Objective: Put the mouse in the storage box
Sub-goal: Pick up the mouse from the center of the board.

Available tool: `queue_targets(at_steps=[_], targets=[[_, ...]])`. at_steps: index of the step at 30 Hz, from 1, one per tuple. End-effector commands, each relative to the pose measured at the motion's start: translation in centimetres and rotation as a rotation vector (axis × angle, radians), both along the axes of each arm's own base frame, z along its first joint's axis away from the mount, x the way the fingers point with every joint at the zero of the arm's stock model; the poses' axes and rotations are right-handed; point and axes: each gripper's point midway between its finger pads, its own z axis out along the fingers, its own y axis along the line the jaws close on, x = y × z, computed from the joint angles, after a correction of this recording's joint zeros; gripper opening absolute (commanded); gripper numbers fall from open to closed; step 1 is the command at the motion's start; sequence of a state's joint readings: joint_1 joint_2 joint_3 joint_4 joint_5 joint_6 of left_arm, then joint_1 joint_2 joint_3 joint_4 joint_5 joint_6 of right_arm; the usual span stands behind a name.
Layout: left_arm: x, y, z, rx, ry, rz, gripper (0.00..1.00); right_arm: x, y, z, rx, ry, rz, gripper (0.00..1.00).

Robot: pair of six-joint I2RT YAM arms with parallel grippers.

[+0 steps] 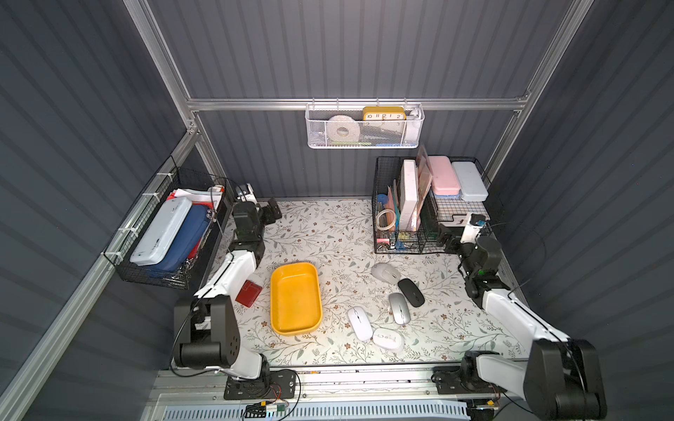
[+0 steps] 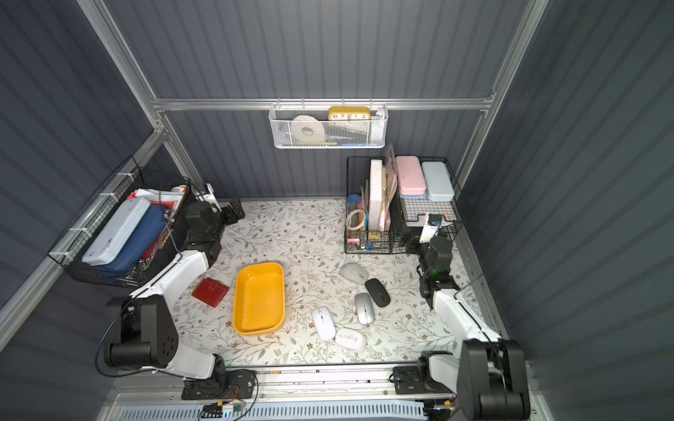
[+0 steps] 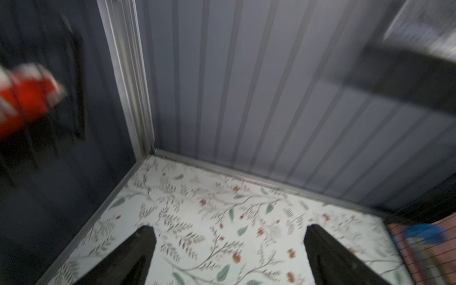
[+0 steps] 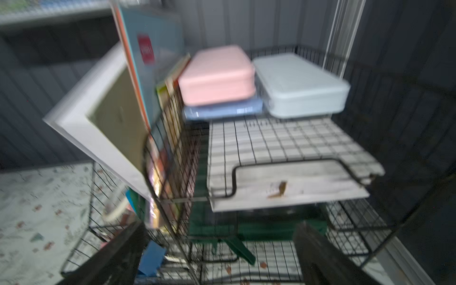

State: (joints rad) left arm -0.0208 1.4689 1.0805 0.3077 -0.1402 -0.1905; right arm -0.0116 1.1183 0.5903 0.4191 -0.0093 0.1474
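The black mouse lies below and back, so next my right gripper should move back, tip its fingers down from the wire organizer and go down with one finger on each side of the mouse.
The yellow storage box lies empty on the flowered mat, left of centre. Several mice lie to its right: a light grey mouse, a black mouse, a silver mouse and two white ones. My left gripper hovers open over bare mat at the back left corner, far from the mice. At the back right, my right gripper stands open facing the black wire organizer. Neither holds anything, and no mouse shows in either wrist view.
A dark red wallet sits just left of the storage box, by the left arm. A black wire basket hangs on the left wall. The wire organizer fills the back right, and a white mesh basket hangs on the back wall.
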Motion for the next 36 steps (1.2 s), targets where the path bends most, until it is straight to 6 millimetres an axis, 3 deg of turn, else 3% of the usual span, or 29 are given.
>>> queue_targets(at_steps=[1,4,6,9,16,20,25,36], targets=[[-3.4,-1.8,-2.1,-0.155,0.175,-0.071,0.99,-1.9,1.6,-2.3,0.186,0.145,0.054,0.99],[-5.8,-0.9,-1.9,-0.304,0.224,0.024,0.99,-3.1,4.3,-3.4,0.257,0.235,0.185,0.99],[-7.0,-2.4,-1.2,-0.3,0.229,-0.064,0.99,-4.1,6.0,-5.2,0.295,0.346,0.244,0.9],[-9.1,-5.4,-1.2,-0.311,0.242,-0.254,0.99,-5.5,7.7,-8.1,0.294,0.526,0.272,0.9],[-12.4,-8.9,-4.1,-0.304,0.432,-0.479,0.99,-9.4,10.6,-14.4,0.263,0.894,0.297,0.91],[-14.7,-9.9,-4.1,-0.292,0.465,-0.554,0.99,-11.5,11.7,-17.5,0.218,1.043,0.313,0.9],[-17.0,-10.0,-4.3,-0.275,0.457,-0.576,1.0,-12.6,10.8,-19.6,0.13,1.12,0.242,0.89],[-17.6,-9.6,-5.8,-0.28,0.46,-0.541,0.99,-12.8,11.4,-22.0,0.061,1.216,0.234,0.8]])
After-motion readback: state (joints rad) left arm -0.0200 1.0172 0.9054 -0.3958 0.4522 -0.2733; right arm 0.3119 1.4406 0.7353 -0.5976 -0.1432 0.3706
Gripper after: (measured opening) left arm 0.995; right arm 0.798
